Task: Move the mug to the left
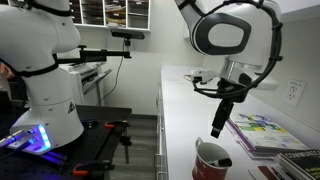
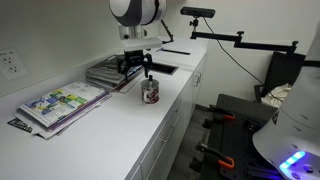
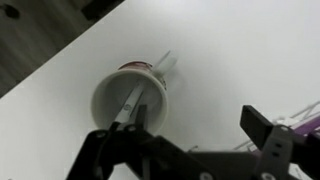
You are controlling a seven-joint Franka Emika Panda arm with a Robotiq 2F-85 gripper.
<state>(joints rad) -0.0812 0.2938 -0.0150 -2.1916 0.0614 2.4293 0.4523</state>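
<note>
I should lower my gripper onto the mug's rim by the magazines next, as one finger is over the mug's opening and the other over bare counter.
The mug [image 1: 210, 161] is small and dark red with a white inside. It stands upright on the white counter [image 1: 185, 120], near the front edge. It shows in both exterior views [image 2: 150, 91] and in the wrist view [image 3: 130, 95], where a pale marker with a black end leans inside it. My gripper [image 1: 217, 130] is open and empty and hangs just above the mug, slightly behind it [image 2: 135, 68]. In the wrist view the gripper [image 3: 198, 120] has one finger over the mug's rim and the other over bare counter.
Colourful magazines [image 1: 262, 133] [image 2: 62, 102] lie on the counter beside the mug. A second stack [image 2: 110, 72] lies under the arm. A wall outlet [image 2: 10, 63] is behind. The counter's front edge [image 2: 170, 110] drops to the floor. My own white base [image 1: 50, 70] stands across the aisle.
</note>
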